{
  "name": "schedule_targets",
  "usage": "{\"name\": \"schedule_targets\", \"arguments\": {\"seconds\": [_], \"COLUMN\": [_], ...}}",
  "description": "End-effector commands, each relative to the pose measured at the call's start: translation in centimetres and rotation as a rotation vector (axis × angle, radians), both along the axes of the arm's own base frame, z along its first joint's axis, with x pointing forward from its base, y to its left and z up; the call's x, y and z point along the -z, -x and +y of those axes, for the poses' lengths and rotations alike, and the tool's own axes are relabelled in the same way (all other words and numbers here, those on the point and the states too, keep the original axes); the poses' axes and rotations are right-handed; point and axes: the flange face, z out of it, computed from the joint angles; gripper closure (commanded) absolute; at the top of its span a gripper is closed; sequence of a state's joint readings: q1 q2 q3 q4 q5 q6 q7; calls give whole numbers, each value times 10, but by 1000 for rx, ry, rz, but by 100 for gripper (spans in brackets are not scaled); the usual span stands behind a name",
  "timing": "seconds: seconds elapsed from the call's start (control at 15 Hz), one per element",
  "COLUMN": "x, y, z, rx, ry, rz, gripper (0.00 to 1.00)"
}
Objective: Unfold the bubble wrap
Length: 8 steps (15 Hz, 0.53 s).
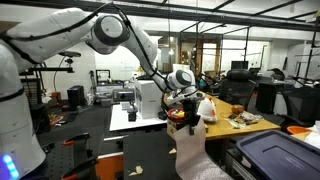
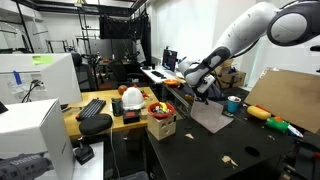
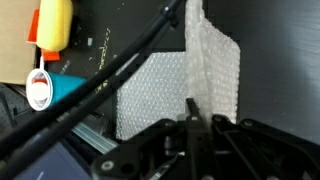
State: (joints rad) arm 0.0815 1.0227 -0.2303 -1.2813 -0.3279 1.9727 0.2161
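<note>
The bare black table (image 1: 150,151) (image 3: 275,80) has room for the flap's edge on that clear side, so I need to move my gripper away from the teal cup toward it and release the flap's edge.
The bubble wrap (image 3: 160,95) is a pale, bumpy, translucent sheet on the black table. One flap of it (image 3: 215,65) is lifted and runs up to my gripper (image 3: 192,110). The gripper's fingers are closed together on the flap's edge. In one exterior view the wrap hangs down from the gripper (image 1: 188,100) as a pale sheet (image 1: 190,140), and in the other it slopes to the table below the gripper (image 2: 205,88) as a grey sheet (image 2: 212,118).
A dark blue-grey bin lid (image 1: 280,152) lies at the near right. A yellow object (image 3: 55,20), a teal cup (image 2: 232,103) and a cardboard sheet (image 2: 285,95) sit beside the wrap. An open box of items (image 2: 160,122) and a keyboard (image 2: 92,108) stand further off.
</note>
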Motion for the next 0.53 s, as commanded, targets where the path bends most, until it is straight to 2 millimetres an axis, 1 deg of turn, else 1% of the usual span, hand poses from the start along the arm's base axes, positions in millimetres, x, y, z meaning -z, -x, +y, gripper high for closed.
{"name": "schedule_targets", "arguments": {"seconds": [0.0,0.27,0.33,0.4,0.47], "x": [-19,-28,-31,-33,-36], "y": [8,11,12,14,16], "z": [12,18,18,18,16], "rx": [-22,-51,-70,-75,-83], "ry": [-86,-217,-268,-299,-337], "rz": [15,74,104,124,151], "gripper": [99,99,71,68,63]}}
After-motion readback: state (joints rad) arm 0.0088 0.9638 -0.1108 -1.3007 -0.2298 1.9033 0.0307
